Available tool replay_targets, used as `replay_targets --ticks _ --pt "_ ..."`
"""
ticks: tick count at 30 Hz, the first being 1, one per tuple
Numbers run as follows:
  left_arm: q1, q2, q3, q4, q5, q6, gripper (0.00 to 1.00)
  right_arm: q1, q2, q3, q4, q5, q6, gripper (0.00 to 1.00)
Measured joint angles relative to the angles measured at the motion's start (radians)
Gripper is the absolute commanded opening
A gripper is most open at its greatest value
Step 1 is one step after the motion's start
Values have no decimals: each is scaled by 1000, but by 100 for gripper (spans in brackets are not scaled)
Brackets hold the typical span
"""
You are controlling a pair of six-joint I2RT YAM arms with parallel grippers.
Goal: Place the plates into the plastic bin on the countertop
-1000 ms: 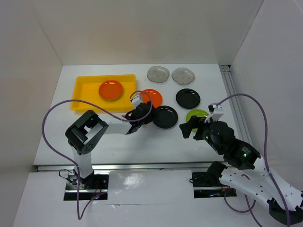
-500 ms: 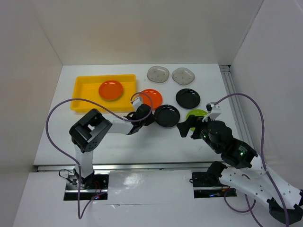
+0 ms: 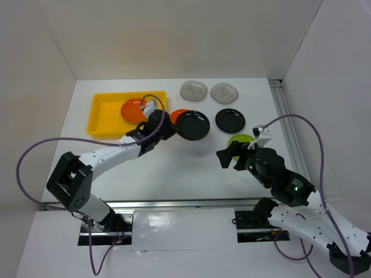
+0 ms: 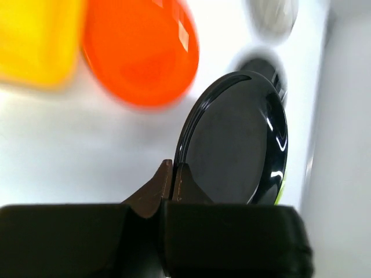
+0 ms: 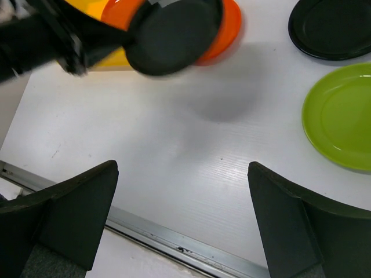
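Observation:
The yellow bin lies to the left in the top view, so next I will swing my left gripper over the bin's orange plate, lower and release the black plate's rim.
My left gripper is shut on the rim of a black plate and holds it tilted above the countertop; the pinch shows in the left wrist view on the plate's edge. Under it lies an orange plate, partly covered. Another orange plate rests in the yellow plastic bin. A second black plate, a lime-green plate and two grey plates lie on the countertop. My right gripper is open and holds nothing, left of the lime-green plate.
White walls enclose the countertop on three sides. A metal rail runs along its near edge, and another rail along the right side. The left arm's purple cable loops over the left part of the countertop.
The left gripper shut on the black plate's rim, lifted it off the countertop and carried it back and left over the orange plate. The right gripper edged slightly left.

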Motion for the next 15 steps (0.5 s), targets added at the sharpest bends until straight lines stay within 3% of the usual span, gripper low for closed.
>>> replay_targets --ticks 5,11,15 --pt "228 -47 132 -139 -30 -28 0 0 11 -13 43 3 -2 100" --pt "537 -18 161 -237 12 -29 0 0 117 -58 170 -30 -2 100" --pt "622 110 289 -278 42 0 0 0 173 -69 224 -73 -3 100"
